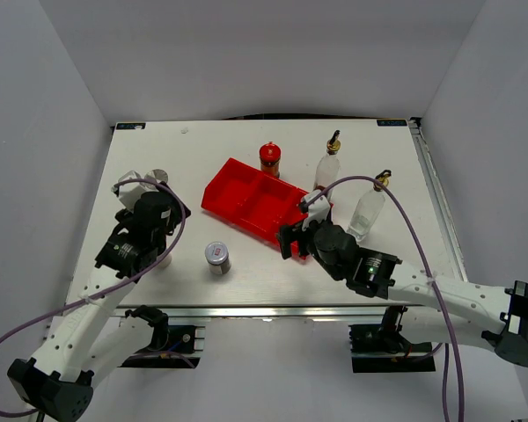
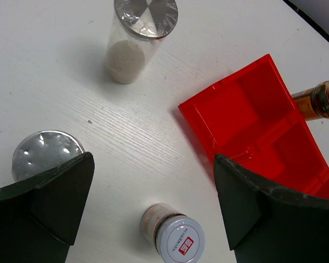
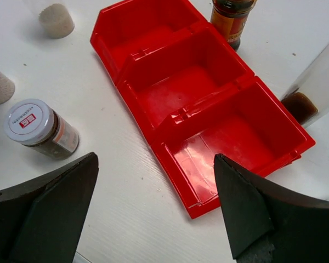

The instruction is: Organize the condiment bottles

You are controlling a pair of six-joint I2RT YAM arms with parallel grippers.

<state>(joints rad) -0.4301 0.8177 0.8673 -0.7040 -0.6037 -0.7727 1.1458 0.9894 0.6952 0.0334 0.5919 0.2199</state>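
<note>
I should move my right gripper away from the bin's corner, then turn it and lower it around the small silver-capped jar [image 1: 217, 257], which is standing outside the empty bin [image 1: 246, 198].
The condiment bottles stand scattered around an empty red divided bin [image 1: 246, 198]. A red-lidded jar [image 1: 270, 158] and two tall clear bottles with gold spouts [image 1: 328, 165] [image 1: 370, 207] stand behind and to the right of it. A small silver-capped jar [image 1: 217, 257] stands in front of the bin, also seen below my left gripper [image 2: 153, 159] as the capped jar [image 2: 178, 236]. Two silver-capped shakers [image 2: 137, 44] [image 2: 44, 153] stand on the left. My left gripper [image 1: 165, 211] hangs open above them, holding nothing. My right gripper [image 1: 297, 221] [image 3: 155, 159] is open over the bin's near right corner [image 3: 208, 203].
White walls close in the table [image 1: 141, 281] on the left, back and right. A metal rail runs along the near edge [image 1: 273, 309]. Purple cables loop off both arms. Bare tabletop lies between the small jar and the bin.
</note>
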